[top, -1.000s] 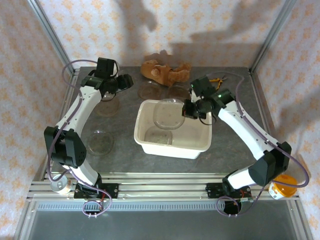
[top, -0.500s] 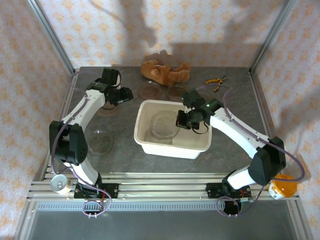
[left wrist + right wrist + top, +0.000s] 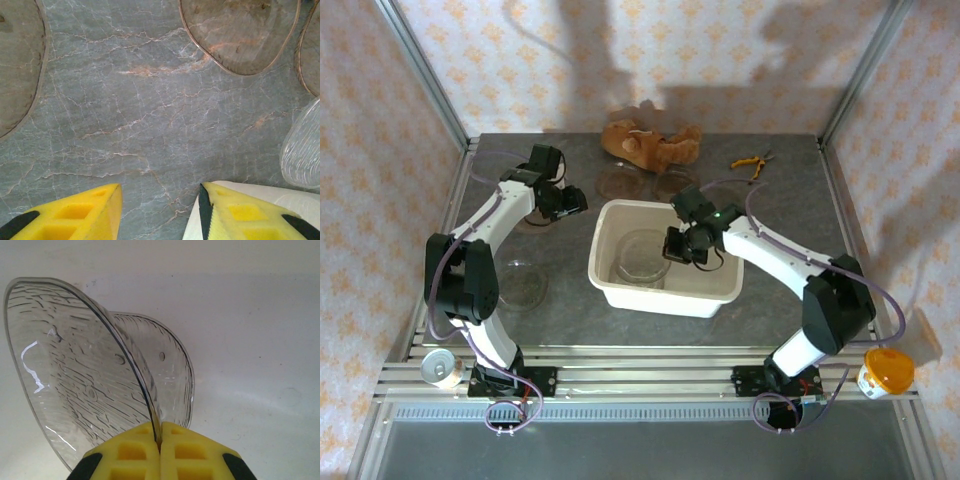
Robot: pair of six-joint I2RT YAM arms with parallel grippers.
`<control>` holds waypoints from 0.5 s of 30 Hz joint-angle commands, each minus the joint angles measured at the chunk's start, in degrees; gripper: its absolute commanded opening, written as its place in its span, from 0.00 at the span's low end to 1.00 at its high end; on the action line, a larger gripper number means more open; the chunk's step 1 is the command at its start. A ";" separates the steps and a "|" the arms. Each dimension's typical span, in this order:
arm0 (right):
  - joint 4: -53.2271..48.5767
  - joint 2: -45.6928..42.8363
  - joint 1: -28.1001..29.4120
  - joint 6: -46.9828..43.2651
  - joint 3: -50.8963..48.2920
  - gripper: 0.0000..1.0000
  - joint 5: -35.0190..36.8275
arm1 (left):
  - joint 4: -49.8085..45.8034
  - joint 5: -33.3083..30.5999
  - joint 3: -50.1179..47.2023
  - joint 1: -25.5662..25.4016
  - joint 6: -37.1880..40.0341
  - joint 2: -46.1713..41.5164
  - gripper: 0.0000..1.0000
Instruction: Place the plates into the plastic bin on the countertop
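Note:
The other plate on the bin's bottom is below the right gripper's fingers, so the robot will next move that gripper down over that plate and let go of the tilted plate's rim.
The cream plastic bin (image 3: pixel 720 290) stands mid-countertop (image 3: pixel 560 300). My right gripper (image 3: pixel 678 246) is down inside it, shut on the rim of a clear plate (image 3: pixel 642 258). In the right wrist view the fingers (image 3: pixel 125 452) pinch that tilted plate (image 3: pixel 75 370), and another plate (image 3: pixel 172 367) lies behind it on the bin floor (image 3: pixel 250 340). My left gripper (image 3: pixel 570 204) hovers over bare countertop left of the bin, open, with nothing between its jaws (image 3: pixel 160 186). Loose plates lie ahead of it (image 3: pixel 240 35), to its left (image 3: pixel 17 65), and at the front left (image 3: pixel 520 285).
A brown plush toy (image 3: pixel 650 143) and yellow-handled pliers (image 3: pixel 750 160) lie at the back. Two plates (image 3: pixel 617 182) sit just behind the bin. A can (image 3: pixel 442 368) and an orange-lidded tub (image 3: pixel 885 372) stand by the front rails. The bin's rim (image 3: pixel 250 192) is beside my left gripper's right finger.
My right gripper has carried the plate leftward and lower into the bin. The left gripper has shifted toward the bin and its jaws have narrowed somewhat.

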 commanded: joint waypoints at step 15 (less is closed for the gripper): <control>5.46 5.11 1.74 2.47 -2.46 0.00 1.08 | -5.26 -0.97 2.58 0.12 2.94 0.91 0.45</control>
